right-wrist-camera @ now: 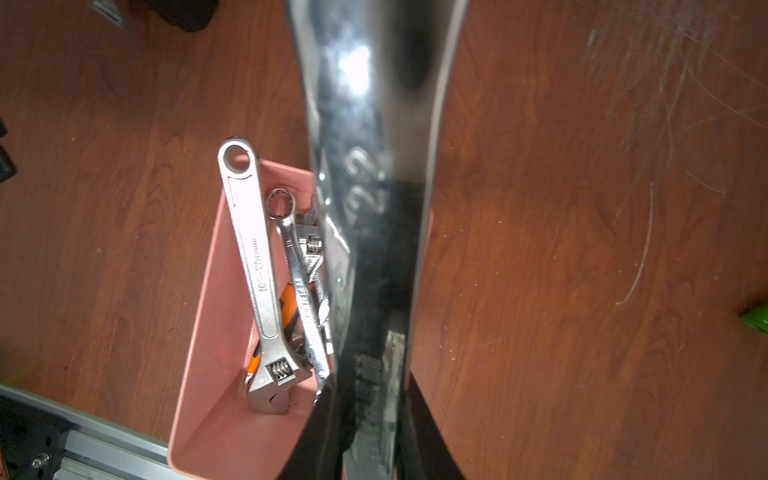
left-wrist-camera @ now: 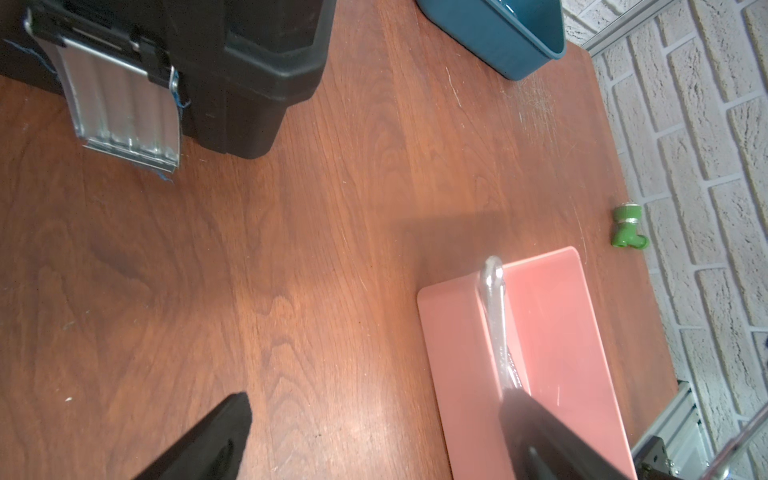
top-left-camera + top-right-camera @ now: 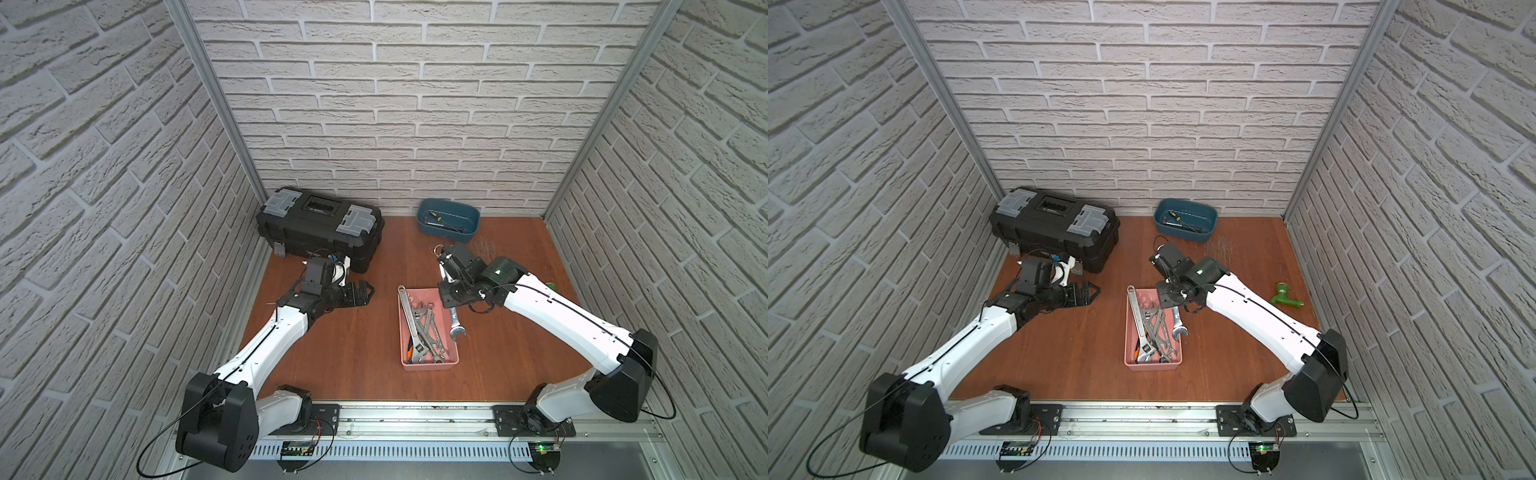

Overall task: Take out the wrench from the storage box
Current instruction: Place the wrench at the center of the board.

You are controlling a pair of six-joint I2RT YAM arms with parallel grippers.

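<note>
The right gripper moves past the box's rim toward the green fitting next, then down to release the wrench, since the tabletop (image 3: 472, 333) (image 1: 456, 328) beside the box is bare on that side.
The pink storage box (image 3: 430, 365) (image 3: 1152, 366) lies mid-table and holds several silver wrenches, among them a long adjustable one (image 3: 409, 320) (image 1: 253, 257). My right gripper (image 3: 449, 297) (image 1: 370, 386) is shut on a shiny wrench (image 3: 456, 324) (image 3: 1179, 323) (image 1: 374, 187) stamped 22. It grips the shaft, and the wrench hangs raised over the box's right rim with its open end towards the front. My left gripper (image 3: 368, 293) (image 2: 376, 399) is open and has nothing in it, over bare table to the left of the box (image 2: 457, 332).
A black toolbox (image 3: 320, 226) stands at the back left, close behind my left wrist. A dark blue tub (image 3: 449, 220) with small tools sits at the back wall. A green fitting (image 3: 1284, 296) lies near the right wall. Brick walls close in three sides.
</note>
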